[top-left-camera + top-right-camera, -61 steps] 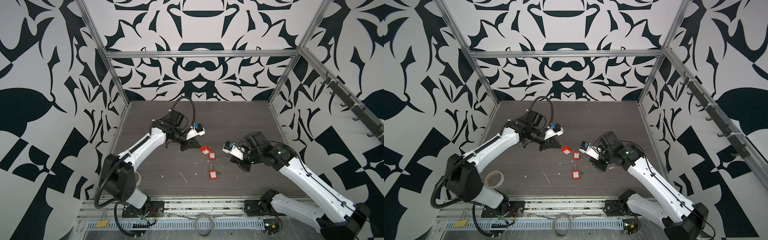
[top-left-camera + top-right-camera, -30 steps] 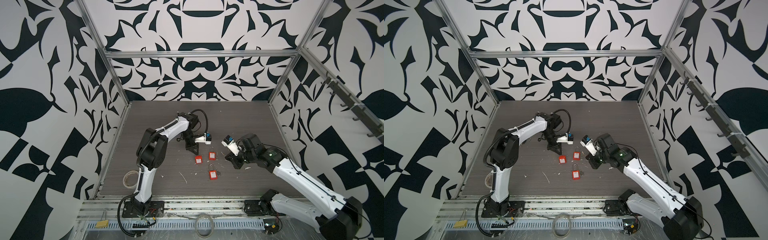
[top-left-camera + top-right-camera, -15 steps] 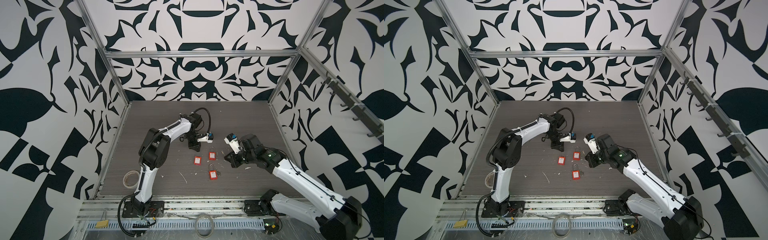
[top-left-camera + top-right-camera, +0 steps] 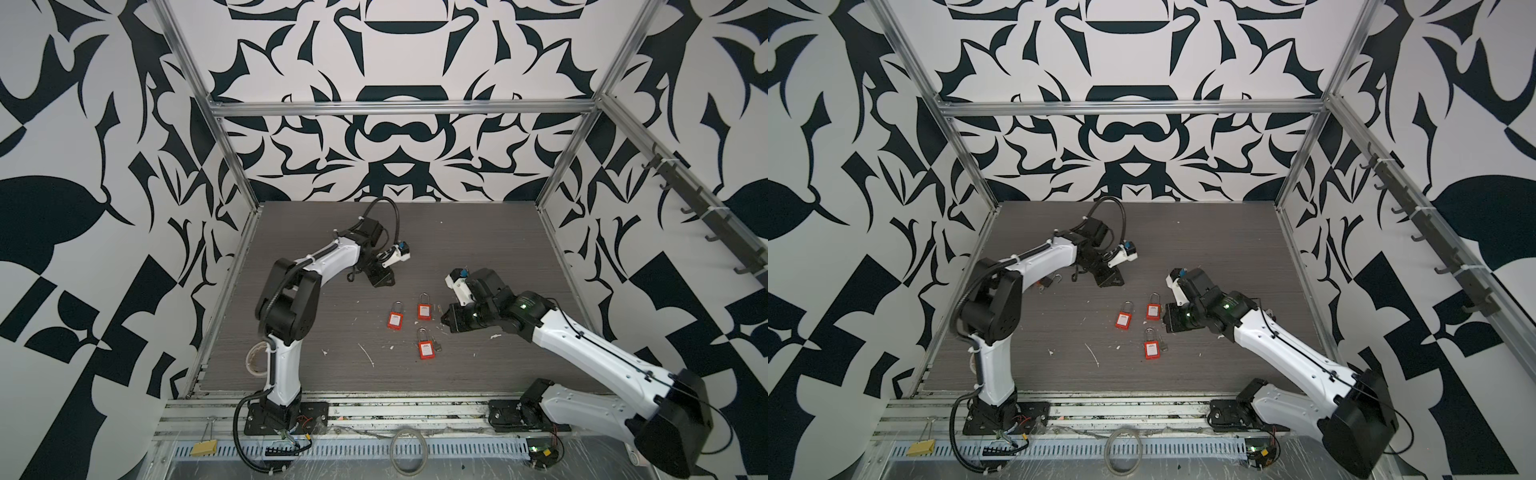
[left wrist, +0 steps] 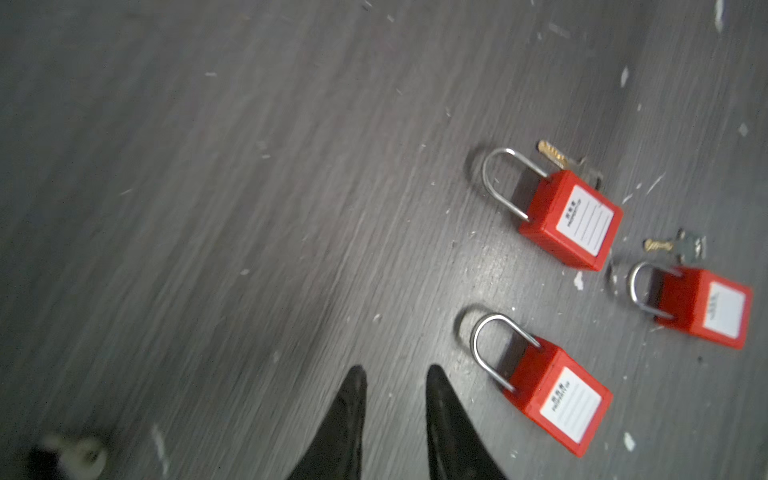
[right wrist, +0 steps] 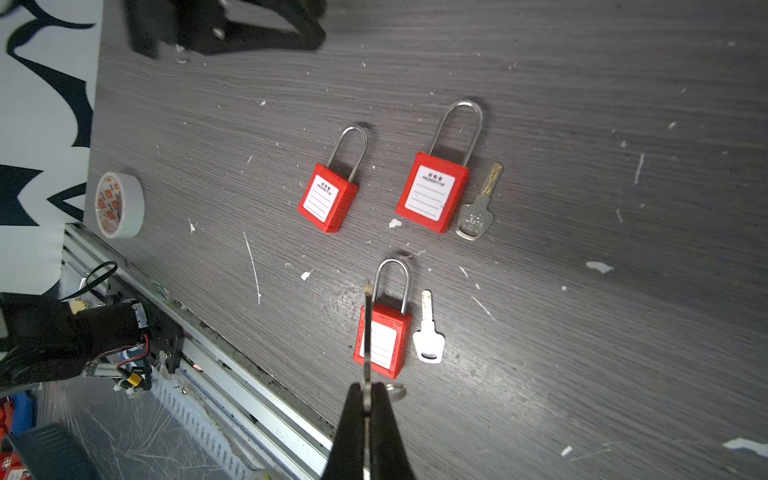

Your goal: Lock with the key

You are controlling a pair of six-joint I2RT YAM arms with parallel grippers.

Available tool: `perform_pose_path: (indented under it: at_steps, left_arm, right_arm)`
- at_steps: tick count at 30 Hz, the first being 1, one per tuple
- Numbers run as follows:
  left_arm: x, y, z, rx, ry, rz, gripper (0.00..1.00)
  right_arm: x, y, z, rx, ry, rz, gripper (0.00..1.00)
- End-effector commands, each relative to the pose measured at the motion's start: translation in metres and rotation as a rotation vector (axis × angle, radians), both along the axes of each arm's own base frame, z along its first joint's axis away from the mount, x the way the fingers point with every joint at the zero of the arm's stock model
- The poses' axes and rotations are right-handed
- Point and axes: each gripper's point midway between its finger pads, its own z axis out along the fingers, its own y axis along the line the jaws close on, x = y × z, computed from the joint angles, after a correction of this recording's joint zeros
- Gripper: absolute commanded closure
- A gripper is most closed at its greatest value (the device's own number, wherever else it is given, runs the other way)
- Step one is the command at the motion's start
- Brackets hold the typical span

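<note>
Next, my right gripper will move across and down to the bare tabletop [image 4: 407,318] [image 6: 373,206] beside the keyless padlock and release the key, because both other padlocks have keys beside them.
Three red padlocks [image 4: 395,320] [image 4: 424,311] [image 4: 426,350] lie flat at the table's middle, shackles pointing away, in both top views. My right gripper [image 6: 365,386] is shut on a key [image 6: 367,332], seen edge-on, its blade over the nearest padlock [image 6: 382,345]. In a top view this gripper [image 4: 446,322] hovers just right of the padlocks. My left gripper [image 5: 395,370] is open and empty, its fingers apart above bare table beside one padlock [image 5: 557,399]. In a top view it [image 4: 380,278] sits behind and left of the padlocks.
Two loose keys [image 6: 482,203] [image 6: 428,336] lie next to padlocks. A tape roll [image 6: 120,205] stands by the front left edge. Another red padlock [image 4: 1046,283] shows partly under the left arm. Patterned walls and a metal frame enclose the table [image 4: 478,249].
My left gripper has drawn back and to the left, away from the padlocks, and its fingers have parted. The right gripper has shifted slightly, still shut on the key.
</note>
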Motion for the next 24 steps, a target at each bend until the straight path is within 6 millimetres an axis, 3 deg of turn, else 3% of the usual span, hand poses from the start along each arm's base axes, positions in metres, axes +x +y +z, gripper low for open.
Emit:
perform_pose_path:
  at_steps: [1, 7, 12, 24]
  left_arm:
    - [-0.004, 0.004, 0.034, -0.180, 0.066, 0.163, 0.71]
    - [-0.043, 0.023, 0.034, -0.244, 0.184, 0.303, 0.71]
    - [-0.062, 0.031, 0.025, -0.261, 0.299, 0.412, 0.71]
    - [-0.082, 0.037, -0.012, -0.178, 0.508, 0.523, 0.71]
  right_arm:
    - [0.018, 0.024, 0.011, 0.030, 0.026, -0.094, 1.00]
    - [0.034, 0.057, -0.015, -0.041, 0.116, -0.110, 1.00]
    - [0.044, 0.068, -0.044, -0.075, 0.177, -0.152, 1.00]
    - [0.054, 0.093, -0.081, -0.165, 0.265, -0.123, 0.98]
